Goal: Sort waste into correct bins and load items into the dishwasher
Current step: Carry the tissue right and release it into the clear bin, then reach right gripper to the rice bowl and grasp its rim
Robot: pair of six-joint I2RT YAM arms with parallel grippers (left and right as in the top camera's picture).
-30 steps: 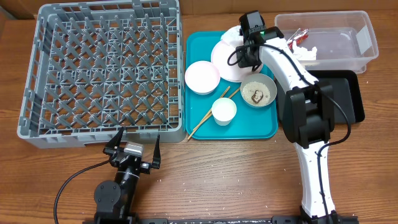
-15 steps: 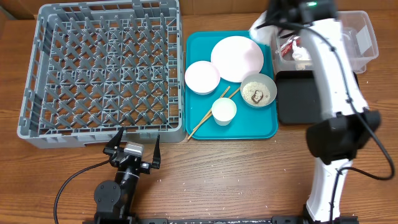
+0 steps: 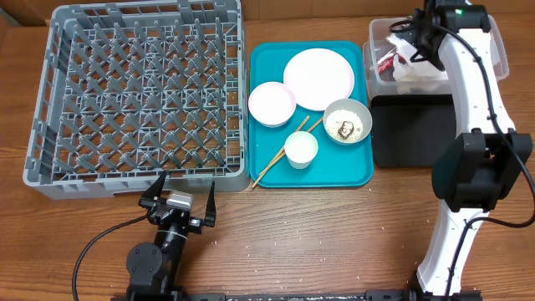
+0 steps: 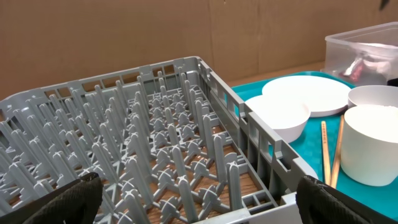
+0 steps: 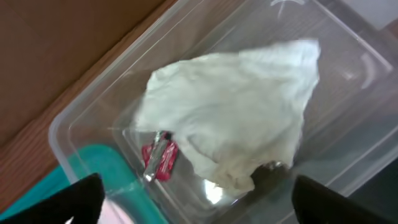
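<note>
My right gripper should move away from the tub (image 3: 489, 50) next and go back over the teal tray. Then it should go down to the rice bowl's rim by the chopsticks.
My right gripper (image 3: 412, 46) hangs open over the clear tub (image 3: 489, 50) at the back right. In the tub under it lie the crumpled white napkin (image 5: 236, 124) and the red-and-white wrapper (image 5: 158, 163), both free of the right gripper (image 5: 199, 202). The black tray (image 3: 414, 134) sits in front of the tub. On the teal tray (image 3: 267, 171) are the plate (image 3: 318, 78), an empty bowl (image 3: 272, 103), a bowl with rice and a brown lump (image 3: 347, 124), the cup (image 3: 301, 149) and the chopsticks (image 3: 280, 159). The grey rack (image 3: 138, 96) holds nothing. My left gripper (image 3: 178, 199) rests open before it.
The left wrist view looks over the rack's near wall (image 4: 261, 149) toward the empty bowl (image 4: 280, 115), plate (image 4: 311, 93), cup (image 4: 373, 143) and chopsticks (image 4: 324, 149). Loose white specks dot the wooden table (image 3: 318, 242). My right arm's base (image 3: 439, 259) stands at the front right.
My right arm has swung from above the plate to over the clear tub, and its jaws have opened. The napkin now lies loose in the tub. The left arm has not moved.
</note>
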